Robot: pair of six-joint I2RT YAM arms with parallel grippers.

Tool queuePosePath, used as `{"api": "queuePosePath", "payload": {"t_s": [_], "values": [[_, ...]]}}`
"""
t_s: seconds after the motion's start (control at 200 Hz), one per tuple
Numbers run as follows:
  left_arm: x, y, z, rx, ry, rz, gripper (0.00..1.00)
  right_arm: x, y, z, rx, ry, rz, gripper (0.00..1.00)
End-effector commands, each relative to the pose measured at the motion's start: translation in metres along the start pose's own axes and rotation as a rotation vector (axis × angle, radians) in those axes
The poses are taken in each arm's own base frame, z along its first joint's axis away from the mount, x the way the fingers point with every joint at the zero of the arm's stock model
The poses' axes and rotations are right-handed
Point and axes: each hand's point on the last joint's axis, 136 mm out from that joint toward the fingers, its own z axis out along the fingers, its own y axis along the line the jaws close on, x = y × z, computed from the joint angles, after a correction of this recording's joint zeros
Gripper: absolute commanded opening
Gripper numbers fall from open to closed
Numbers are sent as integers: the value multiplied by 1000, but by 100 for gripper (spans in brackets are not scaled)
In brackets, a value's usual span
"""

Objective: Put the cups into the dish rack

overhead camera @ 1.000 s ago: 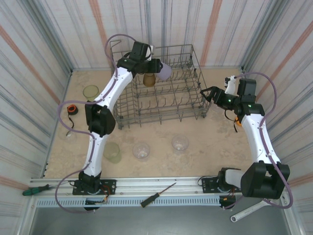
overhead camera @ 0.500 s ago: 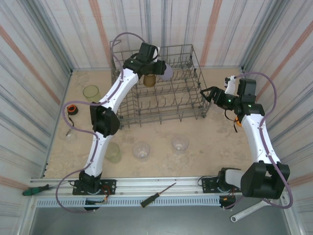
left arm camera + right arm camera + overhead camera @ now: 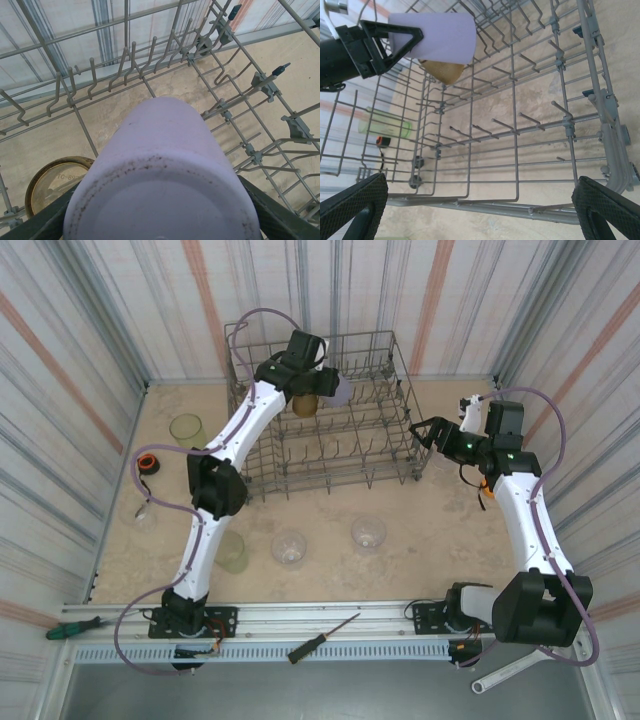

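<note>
The open spot on the dish rack's wires beside the amber cup is below my left gripper, so my left gripper will next lower the lilac cup (image 3: 339, 391) onto it and let go.
My left gripper (image 3: 328, 383) is shut on a lilac cup (image 3: 339, 391), holding it tilted over the back of the dish rack (image 3: 392, 465). In the left wrist view the lilac cup (image 3: 160, 165) sits between the dark fingers (image 3: 282, 212), above the rack's tines (image 3: 125, 65). An amber cup (image 3: 305, 404) stands inside the rack beside it. On the table lie two yellow-green cups (image 3: 186, 428) (image 3: 230, 552) and clear cups (image 3: 290, 547) (image 3: 368, 533). My right gripper (image 3: 428, 432) is open, empty, at the rack's right side. Its wrist view looks through the rack wires (image 3: 515, 150) at the lilac cup (image 3: 437, 37).
An orange-and-black ring (image 3: 147, 463) lies at the left of the table, near another clear cup (image 3: 143, 515). Two screwdrivers (image 3: 325, 637) (image 3: 72, 628) rest on the front rail. Striped walls close in the table on three sides.
My left arm has stretched a little farther over the rack's back, carrying the lilac cup slightly to the right. The right arm has not moved.
</note>
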Motion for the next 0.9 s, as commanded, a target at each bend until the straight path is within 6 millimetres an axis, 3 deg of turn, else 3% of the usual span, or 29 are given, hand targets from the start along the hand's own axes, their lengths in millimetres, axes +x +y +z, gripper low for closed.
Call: {"api": "queuePosePath", "payload": {"t_s": [0.0,0.446,0.897], "values": [[-1,7,6,-45,-10,28,20,5,-9,1,26,10,-2,99],[-5,10,25,-69,-44,70,28,5,-10,4,20,16,6,99],[-8,0,41,-18,-83,36,54,5,-11,5,22,21,9,99]]}}
